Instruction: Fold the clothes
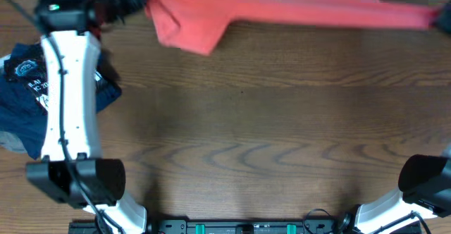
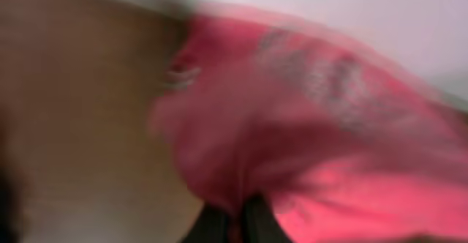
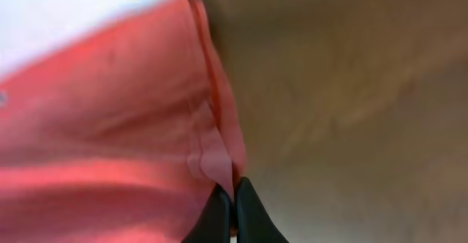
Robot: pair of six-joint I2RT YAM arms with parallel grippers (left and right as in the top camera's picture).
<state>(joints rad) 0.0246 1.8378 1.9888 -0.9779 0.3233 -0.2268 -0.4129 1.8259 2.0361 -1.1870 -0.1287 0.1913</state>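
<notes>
My right gripper next moves back and down to lay the shirt out, then folds its near side over and releases the hem corner on the shirt's own body, as the shirt hangs stretched, bare wood nearer me.
The coral-red T-shirt (image 1: 282, 5) with white lettering hangs stretched along the table's far edge, held between both grippers. My left gripper (image 1: 134, 0) is shut on its left end; a sleeve droops below it. In the left wrist view (image 2: 235, 212) the blurred fingers pinch red cloth (image 2: 314, 126). My right gripper (image 1: 440, 15) is shut on the shirt's right end. In the right wrist view (image 3: 232, 199) the black fingers clamp a fold of the red cloth (image 3: 110, 140).
A pile of navy shirts with white lettering (image 1: 28, 86) lies at the left edge, partly under my left arm (image 1: 67, 100). The wooden table (image 1: 268, 135) spreads below the shirt. My right arm's base (image 1: 423, 181) is at bottom right.
</notes>
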